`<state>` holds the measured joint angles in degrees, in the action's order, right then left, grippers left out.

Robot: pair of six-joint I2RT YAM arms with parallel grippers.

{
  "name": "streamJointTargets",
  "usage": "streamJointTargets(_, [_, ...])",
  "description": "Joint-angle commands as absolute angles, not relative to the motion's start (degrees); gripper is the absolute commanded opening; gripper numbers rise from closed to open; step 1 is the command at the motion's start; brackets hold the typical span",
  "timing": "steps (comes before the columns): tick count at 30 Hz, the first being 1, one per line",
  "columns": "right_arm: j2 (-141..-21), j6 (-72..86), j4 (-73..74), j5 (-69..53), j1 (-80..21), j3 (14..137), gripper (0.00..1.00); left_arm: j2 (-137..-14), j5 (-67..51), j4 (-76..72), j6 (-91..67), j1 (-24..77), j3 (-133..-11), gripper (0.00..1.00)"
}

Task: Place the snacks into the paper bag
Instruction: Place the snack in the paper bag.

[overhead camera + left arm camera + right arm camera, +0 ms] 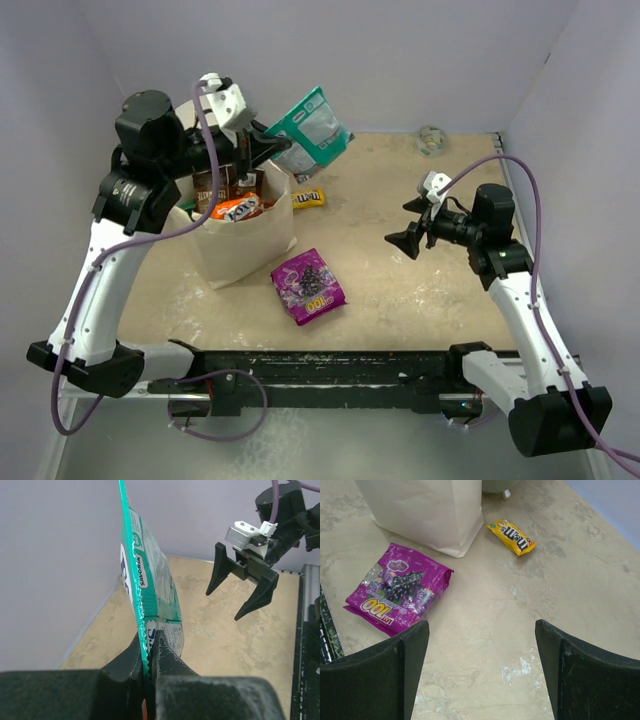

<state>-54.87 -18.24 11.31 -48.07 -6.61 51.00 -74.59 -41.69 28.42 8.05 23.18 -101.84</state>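
Note:
The teal packet (312, 128) sticks out past the bag's rim, so the left gripper should next tip down and to the left in the top view, into the bag's opening (232, 203).
The beige paper bag (245, 245) stands open at the left, with an orange-red packet (238, 208) and a dark brown packet (212, 185) sticking out of it. My left gripper (268, 150) is shut on a teal packet (312, 128) and holds it in the air above the bag's far right edge; the left wrist view shows the packet (150, 590) pinched edge-on between the jaws. A purple packet (309, 286) lies on the table in front of the bag. A yellow candy bag (308, 198) lies just to the right of the bag. My right gripper (408, 238) is open and empty above the table's middle.
A small grey-green ball (431, 139) sits at the far wall. The right wrist view shows the paper bag's base (427, 510), the purple packet (397, 590) and the yellow candy bag (511, 536) on the tan table. The black front rail (330, 365) runs along the near edge.

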Motion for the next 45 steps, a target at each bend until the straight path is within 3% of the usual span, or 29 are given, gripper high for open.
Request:
streamJointTargets(1, [-53.6, -19.8, 8.5, -48.6, -5.6, 51.2, 0.88, -71.3, -36.9, 30.4, 13.8, 21.4, -106.3, 0.00])
streamJointTargets(14, [-53.2, -20.8, 8.3, -47.5, -5.0, 50.6, 0.89, -68.1, -19.5, 43.8, 32.8, 18.9, -108.3, 0.00])
streamJointTargets(27, [-53.4, -21.5, 8.1, -47.6, -5.0, 50.0, 0.89, -72.2, -4.4, 59.5, 46.8, 18.9, -111.6, 0.00])
streamJointTargets(36, [-53.4, -22.0, 8.1, -47.6, -5.0, 49.8, 0.90, -75.7, -2.7, 63.9, 52.1, 18.7, -111.0, 0.00])
streamJointTargets(45, [-53.6, -22.3, 8.1, -48.4, -5.0, 49.7, 0.91, -80.5, -12.6, 68.4, 57.8, 12.2, -114.2, 0.00])
